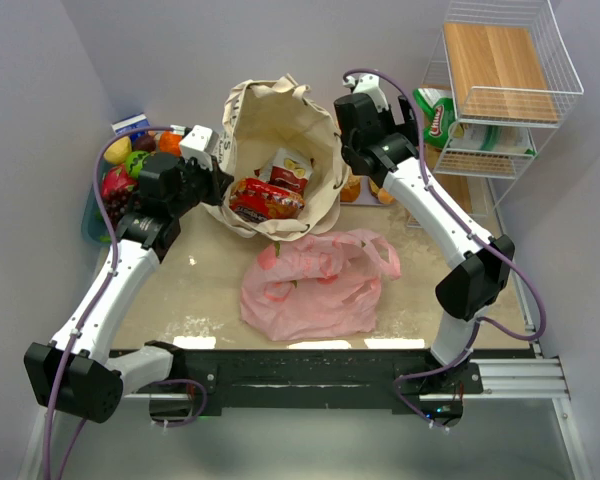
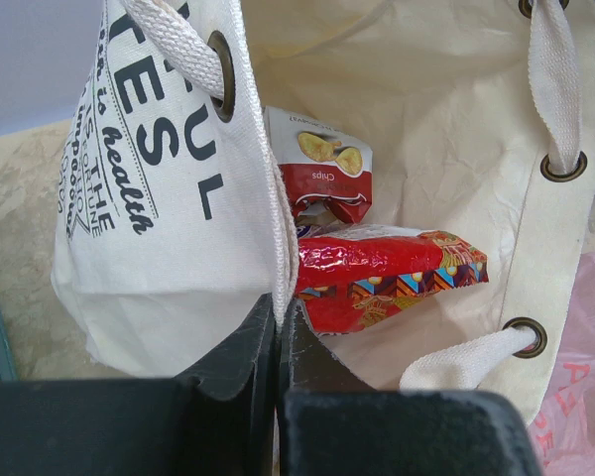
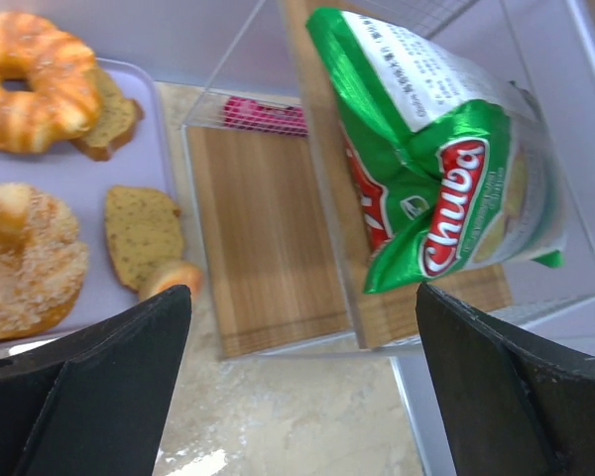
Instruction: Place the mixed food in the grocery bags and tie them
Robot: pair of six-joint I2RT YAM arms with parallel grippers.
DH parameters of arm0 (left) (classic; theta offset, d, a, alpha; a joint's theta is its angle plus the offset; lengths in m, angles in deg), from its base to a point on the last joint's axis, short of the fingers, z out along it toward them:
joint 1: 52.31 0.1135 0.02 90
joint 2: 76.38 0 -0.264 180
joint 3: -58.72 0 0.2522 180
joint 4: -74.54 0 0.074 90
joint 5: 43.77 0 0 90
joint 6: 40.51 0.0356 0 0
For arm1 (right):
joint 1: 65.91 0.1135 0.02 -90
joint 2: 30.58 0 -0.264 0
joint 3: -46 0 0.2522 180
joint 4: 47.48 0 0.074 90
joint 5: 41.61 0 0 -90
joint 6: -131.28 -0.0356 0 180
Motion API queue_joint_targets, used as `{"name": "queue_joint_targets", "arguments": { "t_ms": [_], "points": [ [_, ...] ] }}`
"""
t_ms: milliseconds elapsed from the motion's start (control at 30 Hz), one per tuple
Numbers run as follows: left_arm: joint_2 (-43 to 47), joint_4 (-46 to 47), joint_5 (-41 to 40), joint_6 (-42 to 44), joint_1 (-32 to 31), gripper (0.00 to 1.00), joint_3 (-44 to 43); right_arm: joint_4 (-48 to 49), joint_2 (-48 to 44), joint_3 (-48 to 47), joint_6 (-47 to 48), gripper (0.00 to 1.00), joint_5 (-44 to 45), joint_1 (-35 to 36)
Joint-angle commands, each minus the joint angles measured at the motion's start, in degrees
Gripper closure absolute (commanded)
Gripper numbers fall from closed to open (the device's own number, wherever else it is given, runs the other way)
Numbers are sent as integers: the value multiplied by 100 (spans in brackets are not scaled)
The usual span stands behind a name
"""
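I should next move my open right gripper rackward, right in the top view, onto the green packet's red-labelled end facing its fingers.
The cream canvas tote [image 1: 280, 120] stands open at the back centre. Inside lie a red snack packet [image 1: 267, 198] and a white and red chips packet [image 1: 292, 170]; both show in the left wrist view, red [image 2: 387, 273] and chips [image 2: 322, 164]. My left gripper [image 2: 278, 327] is shut on the tote's left rim [image 2: 283, 248]; in the top view it [image 1: 218, 188] is at the bag's left edge. The pink plastic bag [image 1: 315, 280] lies flat in front. My right gripper [image 3: 302, 337] is open and empty, between a green packet [image 3: 446, 169] and an orange ring cake [image 3: 25, 79].
A lavender tray [image 3: 129, 149] holds the ring cake, a sugared doughnut [image 3: 20, 263] and cake slices [image 3: 141, 233]. A white wire rack [image 1: 500, 90] with wooden boards [image 3: 263, 248] stands back right and holds the green packet. A basket of fruit [image 1: 130, 170] stands back left.
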Motion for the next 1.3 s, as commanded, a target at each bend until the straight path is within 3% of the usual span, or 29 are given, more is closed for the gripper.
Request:
{"name": "queue_joint_targets", "arguments": {
  "t_ms": [0, 200, 533, 1067, 1267],
  "points": [
    [96, 608, 188, -42, 9, 100, -116, 486, -269, 187, 353, 1, 851, 1],
    [87, 608, 215, -42, 9, 100, -124, 1295, -489, 400, 688, 1, 818, -368],
    [96, 599, 215, -42, 9, 100, -124, 1129, -94, 57, 512, 2, 457, -860],
    [96, 599, 241, -42, 9, 100, -124, 1533, 39, 426, 670, 9, 449, -1133],
    [87, 599, 223, -42, 9, 100, -124, 1218, 188, 49, 662, 34, 193, -1124]
  ]
}}
